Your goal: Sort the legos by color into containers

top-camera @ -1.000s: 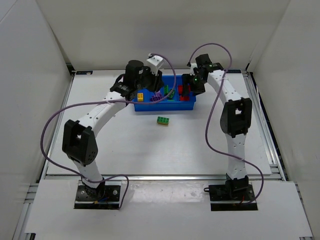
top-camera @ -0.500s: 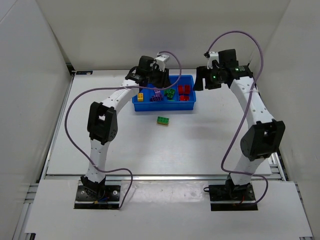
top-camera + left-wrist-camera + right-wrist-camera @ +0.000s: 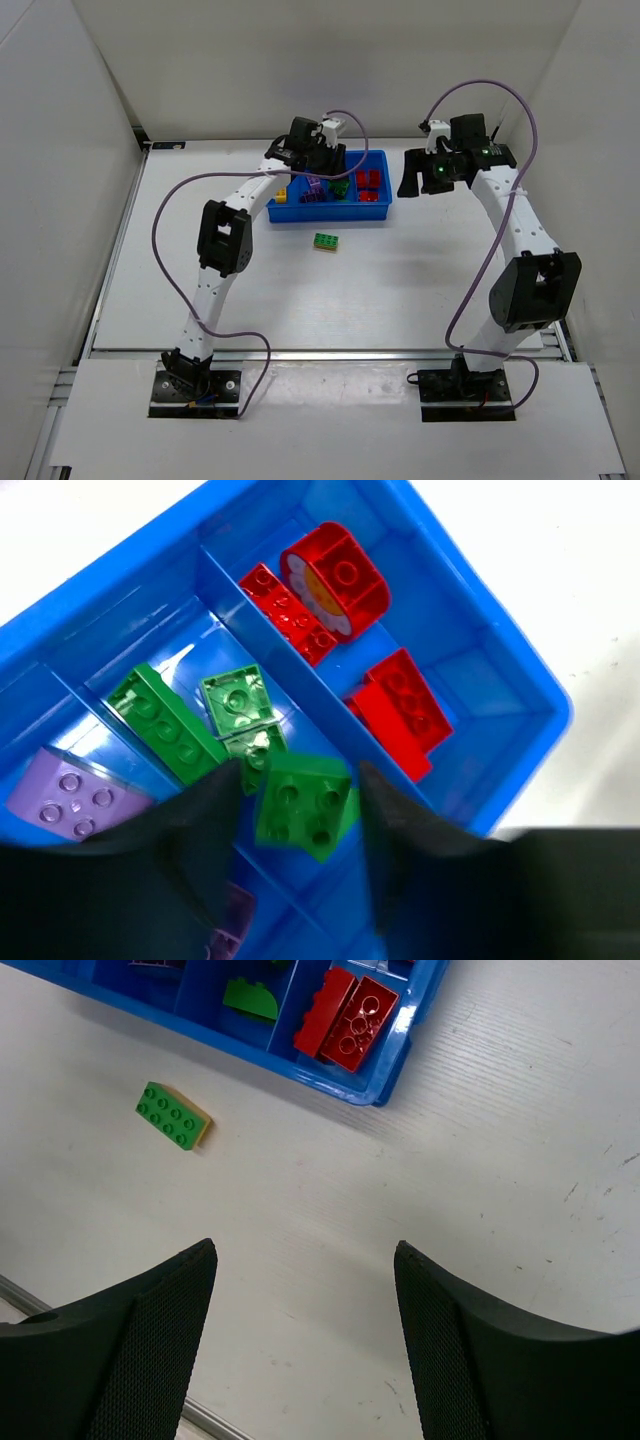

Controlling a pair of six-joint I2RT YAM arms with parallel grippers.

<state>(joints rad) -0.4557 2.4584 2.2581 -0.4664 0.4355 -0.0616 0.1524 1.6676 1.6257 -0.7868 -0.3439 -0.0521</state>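
My right gripper will swing over to the stacked green brick (image 3: 326, 241) (image 3: 174, 1116), which is below and to the left in the top view. It will turn and go down with its fingers on both long sides of the brick.
The blue tray (image 3: 330, 216) holds a yellow brick (image 3: 281, 194), purple bricks (image 3: 312, 193), green bricks (image 3: 343, 186) and red bricks (image 3: 369, 185), one colour per compartment. My left gripper (image 3: 327, 168) hangs over the tray (image 3: 520, 680). Its fingers stand slightly apart around a green 2x2 brick (image 3: 303, 805) over the green compartment, with a thin gap on each side. My right gripper (image 3: 413, 180) is open and empty over bare table right of the tray (image 3: 400, 1050). A green brick stacked on a yellow one (image 3: 325, 241) lies in front of the tray and shows in the right wrist view (image 3: 172, 1115).
White walls close in the table on the left, back and right. A metal rail (image 3: 190, 1415) runs along the table's edge. The arms' purple cables (image 3: 160, 230) loop above the table on both sides.
My left gripper has moved down toward the tray, from over the purple compartment to the green compartment. My right gripper has pulled back from the red compartment to the table right of the tray.
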